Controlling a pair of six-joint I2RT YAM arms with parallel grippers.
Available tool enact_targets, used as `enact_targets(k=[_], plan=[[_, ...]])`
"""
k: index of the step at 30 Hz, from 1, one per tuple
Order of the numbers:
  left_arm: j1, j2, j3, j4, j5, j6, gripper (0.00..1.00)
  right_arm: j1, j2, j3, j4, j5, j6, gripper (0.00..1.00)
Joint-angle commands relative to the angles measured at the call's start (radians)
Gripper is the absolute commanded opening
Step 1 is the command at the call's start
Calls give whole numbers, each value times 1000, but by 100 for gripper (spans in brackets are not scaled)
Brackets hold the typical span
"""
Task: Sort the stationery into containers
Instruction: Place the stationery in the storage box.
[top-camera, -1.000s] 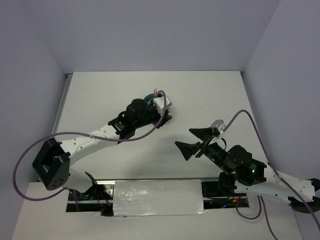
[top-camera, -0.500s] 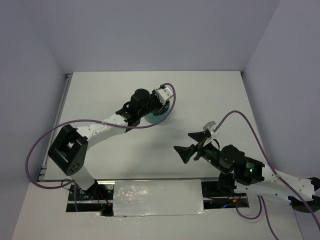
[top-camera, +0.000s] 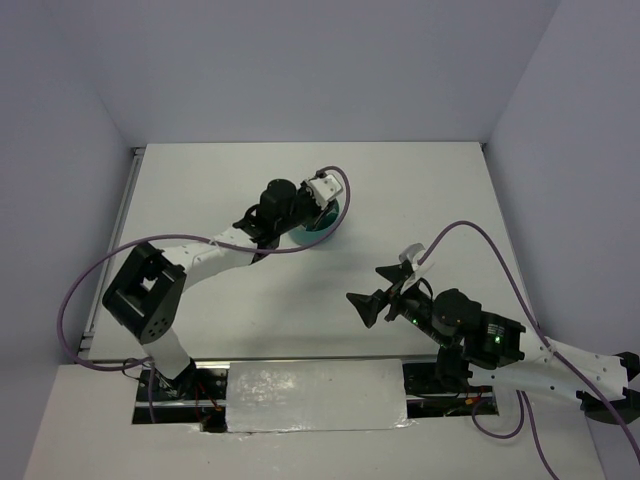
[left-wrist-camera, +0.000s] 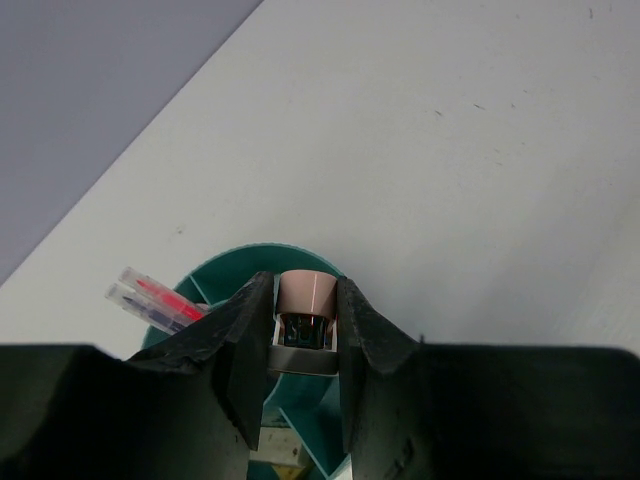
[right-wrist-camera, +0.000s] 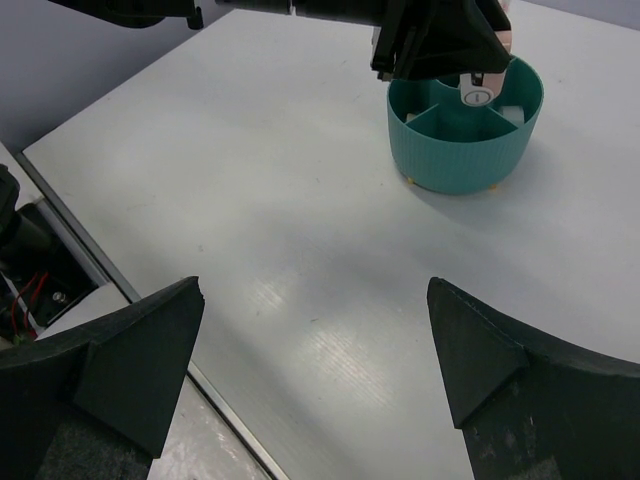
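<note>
The left gripper should next lower the pink-topped piece (left-wrist-camera: 306, 293) into the empty section of the teal organiser, beside the white and yellow bits, and then open.
The teal organiser (top-camera: 325, 229) stands mid-table; its rim (left-wrist-camera: 232, 270) and ribbed wall (right-wrist-camera: 460, 160) show in both wrist views. My left gripper (left-wrist-camera: 302, 305) is shut on a small pink-topped piece (left-wrist-camera: 306, 293) with a dark middle and grey base, held just above the organiser. The same gripper shows from above (top-camera: 318, 212) and in the right wrist view (right-wrist-camera: 470, 70). Pens (left-wrist-camera: 150, 298), one pink-red, lean out of a left compartment. White and yellow bits (left-wrist-camera: 282, 443) lie inside. My right gripper (top-camera: 380, 288) is wide open and empty (right-wrist-camera: 315, 370), well short of the organiser.
Grey walls enclose the white table (top-camera: 420, 190) at the back and both sides. The near edge has a metal rail and a foil-covered plate (top-camera: 315, 395). The piece in my left gripper has a white round end.
My left arm has lifted its elbow and swung so the gripper hangs over the organiser, which now shows more. My right gripper has come down slightly.
</note>
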Motion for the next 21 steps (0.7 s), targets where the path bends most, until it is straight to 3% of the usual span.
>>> enact_targets(k=[1,17,21], plan=[[0,6,-21,111,36,-34,4,-2,-3,29,17,15,-13,100],[0,2,-67,133,14,-56,7,-2,0,24,20,14,-13,100],[2,-1,-71,147,4,-65,16,-1,3,26,22,11,-17,100]])
